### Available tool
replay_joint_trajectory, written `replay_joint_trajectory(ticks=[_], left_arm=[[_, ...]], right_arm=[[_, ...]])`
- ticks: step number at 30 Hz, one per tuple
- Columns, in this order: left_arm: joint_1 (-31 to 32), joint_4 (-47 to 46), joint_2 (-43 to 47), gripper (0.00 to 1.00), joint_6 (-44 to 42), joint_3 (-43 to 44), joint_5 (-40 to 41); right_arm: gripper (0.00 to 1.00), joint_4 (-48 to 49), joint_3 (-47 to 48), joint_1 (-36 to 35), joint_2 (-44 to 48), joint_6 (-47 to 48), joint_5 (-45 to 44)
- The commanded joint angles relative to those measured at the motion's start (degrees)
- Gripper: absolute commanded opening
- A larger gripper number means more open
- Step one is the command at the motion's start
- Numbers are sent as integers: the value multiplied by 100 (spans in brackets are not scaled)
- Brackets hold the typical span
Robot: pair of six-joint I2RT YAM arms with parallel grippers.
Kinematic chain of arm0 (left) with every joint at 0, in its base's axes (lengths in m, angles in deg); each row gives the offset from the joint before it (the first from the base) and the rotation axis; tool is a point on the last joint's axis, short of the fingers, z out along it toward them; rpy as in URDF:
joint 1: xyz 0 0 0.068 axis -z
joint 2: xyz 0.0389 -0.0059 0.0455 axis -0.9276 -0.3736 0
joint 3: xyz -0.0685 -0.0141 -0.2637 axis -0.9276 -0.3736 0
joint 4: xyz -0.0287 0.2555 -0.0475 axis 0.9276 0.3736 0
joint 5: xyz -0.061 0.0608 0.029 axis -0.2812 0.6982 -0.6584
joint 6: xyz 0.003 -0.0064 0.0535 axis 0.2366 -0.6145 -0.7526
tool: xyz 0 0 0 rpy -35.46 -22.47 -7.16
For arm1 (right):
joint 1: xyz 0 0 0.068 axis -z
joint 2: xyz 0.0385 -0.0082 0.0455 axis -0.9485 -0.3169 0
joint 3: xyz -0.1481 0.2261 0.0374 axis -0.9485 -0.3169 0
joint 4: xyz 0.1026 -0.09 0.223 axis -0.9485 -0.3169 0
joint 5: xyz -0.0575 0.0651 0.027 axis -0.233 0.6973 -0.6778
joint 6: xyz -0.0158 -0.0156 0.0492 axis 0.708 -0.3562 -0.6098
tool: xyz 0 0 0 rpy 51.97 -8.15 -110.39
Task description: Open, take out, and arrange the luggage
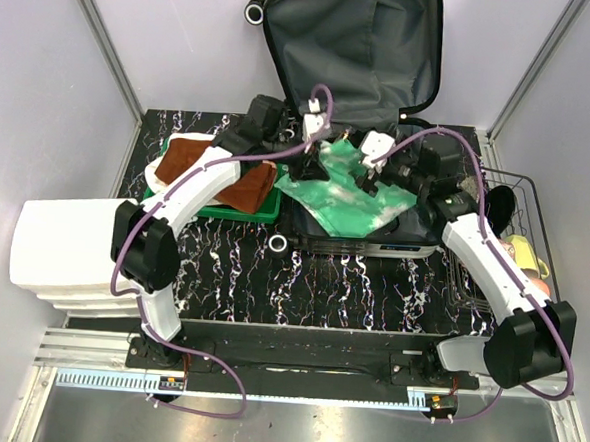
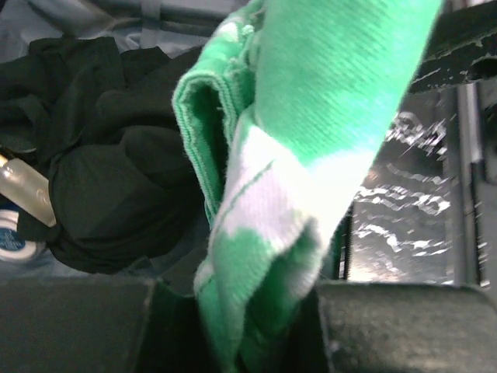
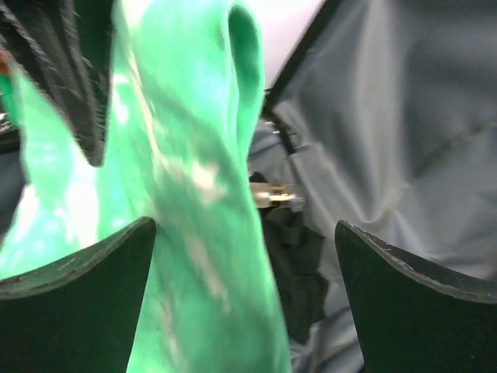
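My left gripper will go over the green bin next, to its left in the top view, then lower and release the cloth.
The luggage (image 1: 356, 44) lies open at the back of the table, its dark grey lined lid upright and its base (image 1: 373, 248) flat. A green and white cloth (image 1: 351, 199) is spread above the base. My left gripper (image 1: 306, 167) is shut on the cloth's left edge; in the left wrist view the cloth (image 2: 311, 116) is pinched between the fingers of that gripper (image 2: 264, 326). My right gripper (image 1: 370, 176) is over the cloth's upper right part. In the right wrist view the gripper (image 3: 245, 264) is wide open, and the cloth (image 3: 178, 194) hangs between the jaws, near the left finger.
Black clothes (image 2: 116, 179) and a small bottle (image 2: 27, 190) lie in the suitcase base. A green bin (image 1: 238, 210) holding a brown cloth (image 1: 204, 160) stands at the left. A white drawer unit (image 1: 63, 252) is at the near left, and a wire basket (image 1: 509, 244) at the right.
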State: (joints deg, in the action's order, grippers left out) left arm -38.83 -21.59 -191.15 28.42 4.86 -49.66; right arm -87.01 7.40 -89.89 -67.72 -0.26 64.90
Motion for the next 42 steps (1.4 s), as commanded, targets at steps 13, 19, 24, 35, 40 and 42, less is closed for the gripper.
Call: replay_joint_trajectory(ticks=[13,19,24,35,40,42], left_arm=[[-2209,956,234,0,4267,1178,-462],[-2914,2909,-82,0,2632,1625,415],[-3538,3675,-653,0,1869,2249,1084],[-4189,3695,-1558,0,1005,2330,3060],[-4198,3571,-1726,62,829,2593,3484],[-4198,3458,-1595,71,759,2620,3362]], right_arm=[[100,562,692,290,-132,-1219,-1195],[100,431,560,290,-79,-1193,-1125],[100,343,613,290,-122,-1219,-1055],[100,-350,797,281,-246,-1254,-870],[100,-1630,1174,290,-737,-1149,-844],[100,-2090,1552,290,-1097,-1192,-739]])
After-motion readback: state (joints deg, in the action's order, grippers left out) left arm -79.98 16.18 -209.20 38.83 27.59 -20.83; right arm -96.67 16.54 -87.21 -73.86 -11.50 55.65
